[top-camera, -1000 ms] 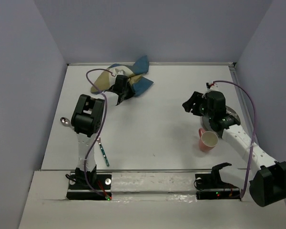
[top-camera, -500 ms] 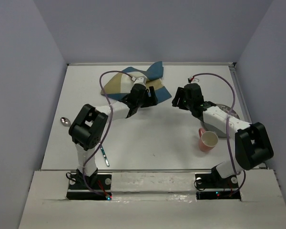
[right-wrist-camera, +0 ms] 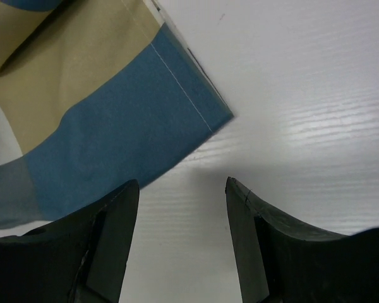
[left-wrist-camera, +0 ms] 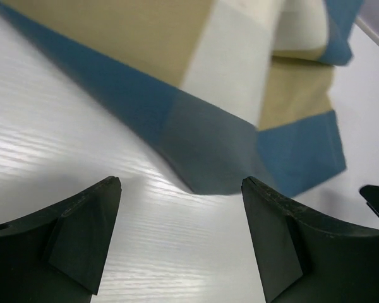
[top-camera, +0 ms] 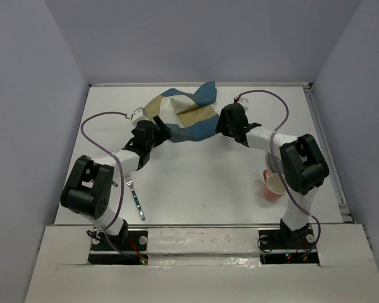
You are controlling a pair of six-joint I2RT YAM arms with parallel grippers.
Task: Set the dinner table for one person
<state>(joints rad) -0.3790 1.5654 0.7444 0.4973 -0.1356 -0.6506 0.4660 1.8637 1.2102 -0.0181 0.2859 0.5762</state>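
Note:
Next, before gripping, my right gripper moves down and toward the mat, onto its near blue corner [top-camera: 215, 132] [right-wrist-camera: 216, 121].
On the dinner table [top-camera: 202, 177], a white tabletop, a blue, tan and white patchwork cloth mat [top-camera: 184, 113] lies partly folded at the back centre. My left gripper [top-camera: 162, 132] sits at the mat's left edge, open, with only bare tabletop between its fingers [left-wrist-camera: 181, 189]; the mat's folded blue edge [left-wrist-camera: 202, 164] lies just ahead of them. My right gripper [top-camera: 220, 125] is at the mat's right edge, open and low over the table [right-wrist-camera: 182, 186]. The mat's blue corner [right-wrist-camera: 145, 120] lies just beyond its left finger, not gripped.
A fork [top-camera: 134, 194] with a green handle lies at the front left, next to the left arm. A pink cup [top-camera: 275, 185] stands at the right, close to the right arm's elbow. Grey walls close in the table on three sides.
My left gripper opened, let go of the mat and drew back to its left edge. The mat moved right and spread out. My right arm swung left to the mat's right edge.

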